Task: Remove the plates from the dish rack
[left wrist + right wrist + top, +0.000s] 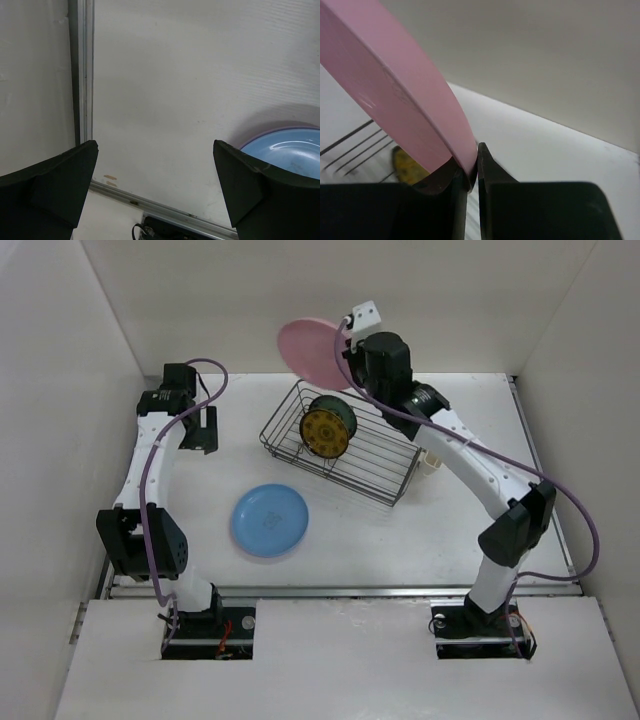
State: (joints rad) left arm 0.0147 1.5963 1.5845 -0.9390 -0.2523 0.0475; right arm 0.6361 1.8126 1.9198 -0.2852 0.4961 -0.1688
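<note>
I need to move my right gripper back and down to let go of the pink plate onto the blue plate, because that plate is below the gripper and closer to my base.
A pink plate hangs tilted in the air above the far left end of the dish rack, and my right gripper is shut on its rim. In the right wrist view the jaws pinch the pink plate at its edge. A smaller plate stands upright in the rack, its yellow-brown underside toward the camera. A blue plate lies flat on the table, and a lavender rim shows under it. My left gripper hovers open and empty over the table at the left.
The rack lies at a slant in the middle of the table, with a cream cup at its right end, partly under my right arm. White walls enclose the table on the left, back and right. A metal rail runs along the table's edge.
</note>
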